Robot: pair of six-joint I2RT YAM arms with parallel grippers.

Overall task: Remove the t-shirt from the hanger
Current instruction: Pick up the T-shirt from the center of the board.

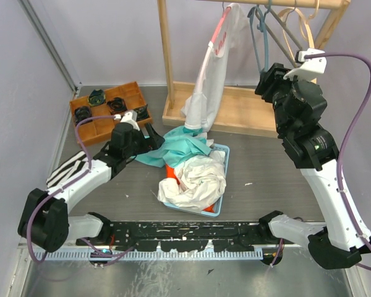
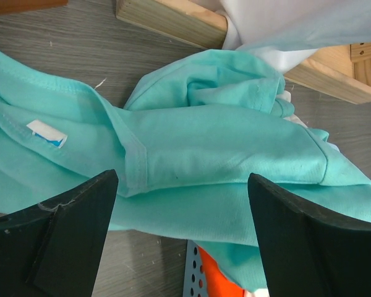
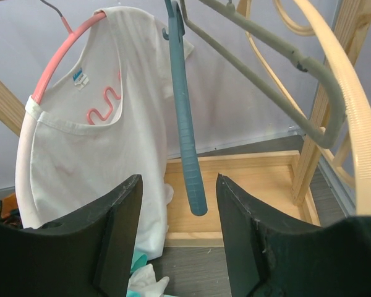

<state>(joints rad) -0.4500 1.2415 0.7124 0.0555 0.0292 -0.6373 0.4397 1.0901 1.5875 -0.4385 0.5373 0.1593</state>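
Note:
The left gripper lowers with open fingers onto the folded edge of the teal shirt next. That edge below runs between its fingers in the wrist view.
A white t-shirt [image 1: 211, 77] hangs on a pink hanger [image 1: 221, 28] from the wooden rack's rail. In the right wrist view the t-shirt [image 3: 93, 136] drapes over the pink hanger [image 3: 60, 54] on the left. My right gripper [image 1: 264, 79] is raised near the rail, to the right of the shirt. It [image 3: 179, 180] is open, and the tip of a bare blue hanger [image 3: 187, 130] hangs in line with its gap, ungripped. My left gripper [image 1: 153, 137] is low and open over a teal shirt [image 2: 222, 142] lying on the table, with nothing between its fingers [image 2: 80, 216].
A blue perforated tray [image 1: 225, 162] holds white and orange clothes, with the teal shirt [image 1: 184, 148] spilling over its far edge. Grey [image 3: 266, 59] and beige [image 3: 340, 80] hangers hang empty on the right. The rack's wooden base [image 1: 241, 111] sits behind. A wooden organizer [image 1: 98, 120] stands at the back left.

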